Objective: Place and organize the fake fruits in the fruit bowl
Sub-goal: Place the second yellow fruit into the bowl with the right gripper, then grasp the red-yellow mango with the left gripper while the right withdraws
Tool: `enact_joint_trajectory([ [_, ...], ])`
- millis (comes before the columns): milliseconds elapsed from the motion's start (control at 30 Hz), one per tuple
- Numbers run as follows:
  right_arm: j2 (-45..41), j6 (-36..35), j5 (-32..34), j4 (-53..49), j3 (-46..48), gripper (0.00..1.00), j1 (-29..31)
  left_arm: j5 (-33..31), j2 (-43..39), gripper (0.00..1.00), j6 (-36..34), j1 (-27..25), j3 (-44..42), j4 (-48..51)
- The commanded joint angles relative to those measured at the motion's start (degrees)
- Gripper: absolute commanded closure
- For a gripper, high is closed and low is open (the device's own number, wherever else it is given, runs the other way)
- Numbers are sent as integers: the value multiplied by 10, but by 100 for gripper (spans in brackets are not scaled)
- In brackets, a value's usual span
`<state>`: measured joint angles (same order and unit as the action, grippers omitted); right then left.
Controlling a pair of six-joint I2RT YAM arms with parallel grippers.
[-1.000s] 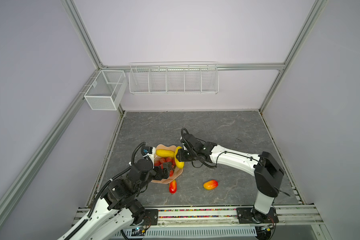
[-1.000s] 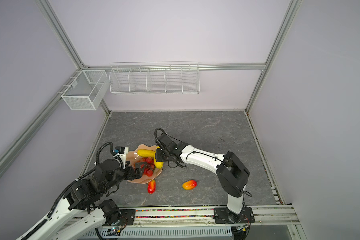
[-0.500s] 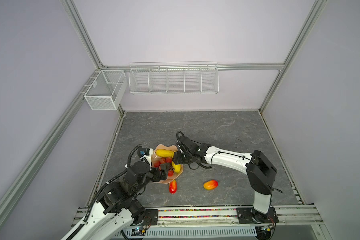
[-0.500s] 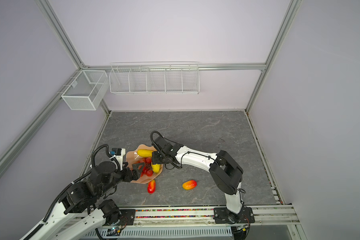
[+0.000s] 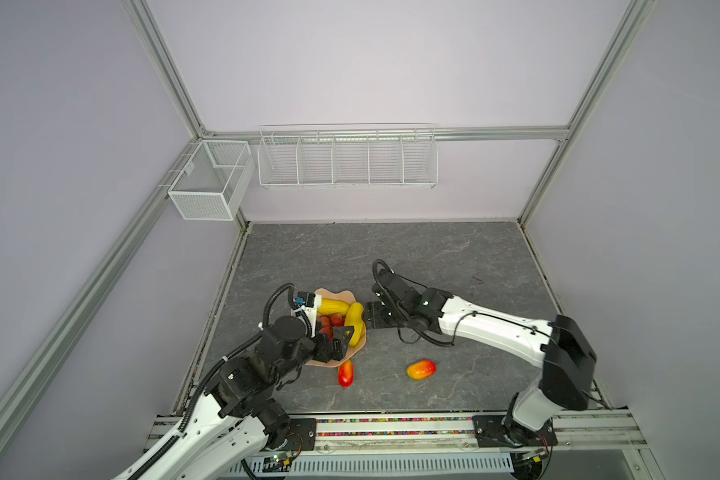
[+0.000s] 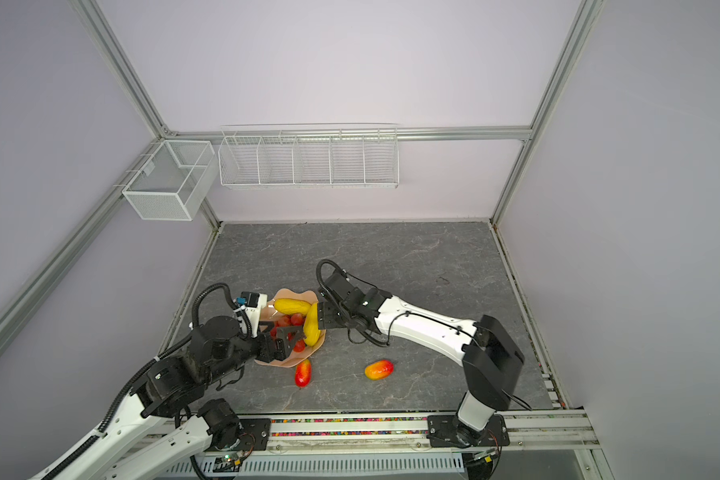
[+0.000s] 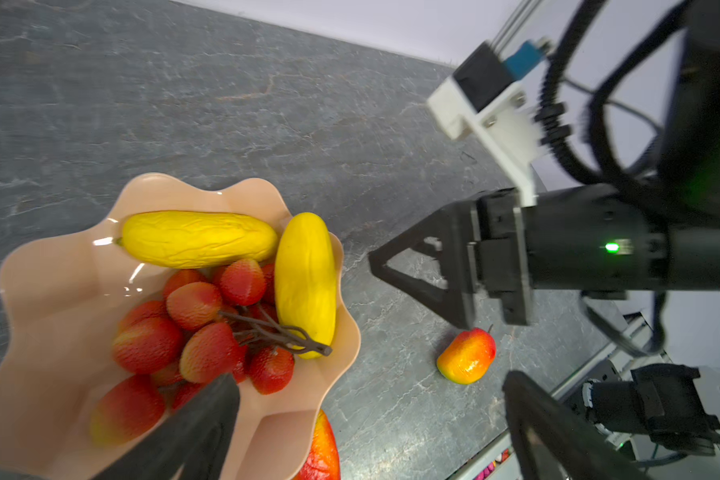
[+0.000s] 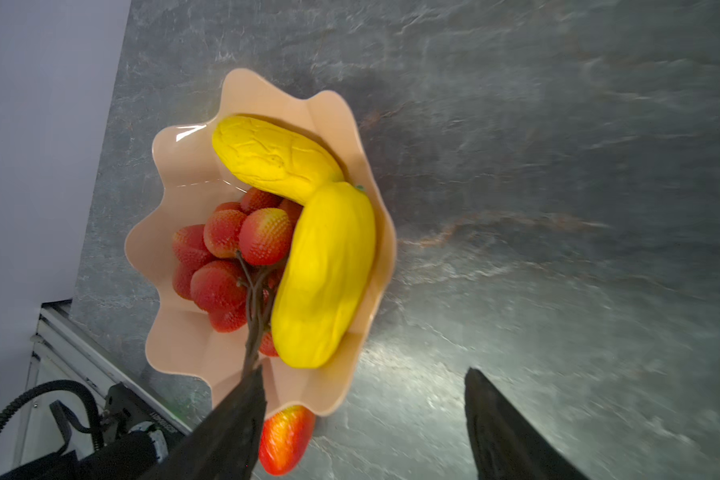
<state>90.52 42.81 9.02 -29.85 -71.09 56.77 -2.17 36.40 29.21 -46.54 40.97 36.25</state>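
The robot will next swing its left gripper past the near-rim mango, turn it and lower it over the other mango's middle (image 5: 421, 369), because that is on the table to the right of the gripper, away from the bowl (image 5: 342, 294).
The peach fruit bowl (image 5: 342, 294) (image 6: 298, 292) (image 7: 59, 270) (image 8: 184, 166) holds two yellow fruits (image 5: 332, 306) (image 5: 354, 318) (image 7: 198, 239) (image 8: 325, 274) and the red lychees (image 5: 329, 322) (image 7: 200, 328) (image 8: 233, 249). One mango (image 5: 345, 372) (image 8: 285, 438) lies on the floor against the bowl's near rim. The other mango (image 5: 421, 369) (image 7: 467, 355) lies further right. My left gripper (image 5: 341, 338) (image 7: 368, 380) is open and empty above the bowl's near rim, one finger over the lychees. My right gripper (image 5: 368, 316) (image 8: 366, 374) is open and empty just right of the bowl.
A long white wire basket (image 5: 347, 156) hangs on the back wall and a mesh box (image 5: 211, 180) on the left frame. The grey stone-pattern floor (image 5: 391, 257) ends at the metal rail (image 5: 391, 426) in front.
My right gripper carried a yellow fruit into the bowl, opened, let it go and drew back to the right. The left arm shifted only slightly.
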Motion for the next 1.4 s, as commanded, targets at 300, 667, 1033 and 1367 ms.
enact_joint_trajectory([
  [300, -237, 21, 108, -186, 247, 21, 10, 61, 124, 6, -167, -165, -37, -151],
  [667, -614, 147, 84, -340, 374, 5, 9, 128, 385, 19, -362, -212, -31, -384],
  [1033, -640, 135, 55, -341, 394, 12, 9, 168, 542, 29, -415, -214, 27, -428],
  [1367, -665, 128, 59, -333, 395, 12, 9, 176, 603, 34, -419, -214, 48, -437],
])
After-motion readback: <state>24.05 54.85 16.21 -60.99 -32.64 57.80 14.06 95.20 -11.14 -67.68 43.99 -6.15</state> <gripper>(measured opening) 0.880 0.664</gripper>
